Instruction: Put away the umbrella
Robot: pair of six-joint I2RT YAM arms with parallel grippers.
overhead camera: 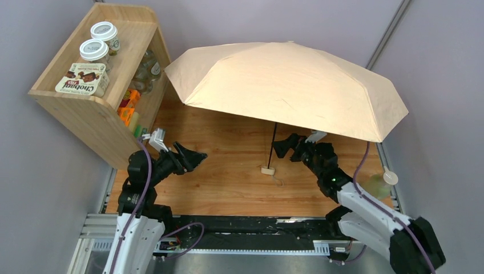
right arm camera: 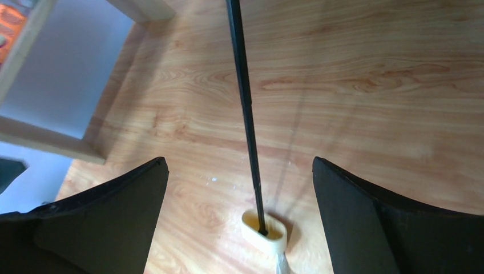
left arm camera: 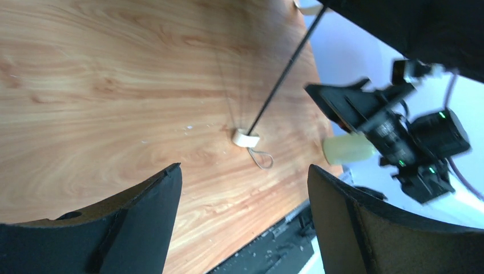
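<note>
My right gripper should move outward under the canopy's near edge and close around the umbrella's upper shaft [overhead camera: 275,128], as the bare shaft is already lined up between its spread fingers.
The umbrella [overhead camera: 288,85] stands open, its pale peach canopy spread over the back of the table. Its thin black shaft [overhead camera: 272,144] slants down to a small cream handle [overhead camera: 267,170] resting on the wood, with a thin wrist cord [left arm camera: 261,158] beside it. My right gripper [overhead camera: 281,146] is open just right of the shaft, apart from it; in the right wrist view the shaft [right arm camera: 244,103] and handle [right arm camera: 264,231] lie between the spread fingers. My left gripper [overhead camera: 200,155] is open and empty, well left of the handle [left arm camera: 246,138].
A wooden shelf unit [overhead camera: 100,120] stands at the back left with jars [overhead camera: 95,51] and a yoghurt pack [overhead camera: 83,79] on top and items inside. A pale yellow bottle [overhead camera: 379,185] stands at the right table edge. Grey walls close in both sides.
</note>
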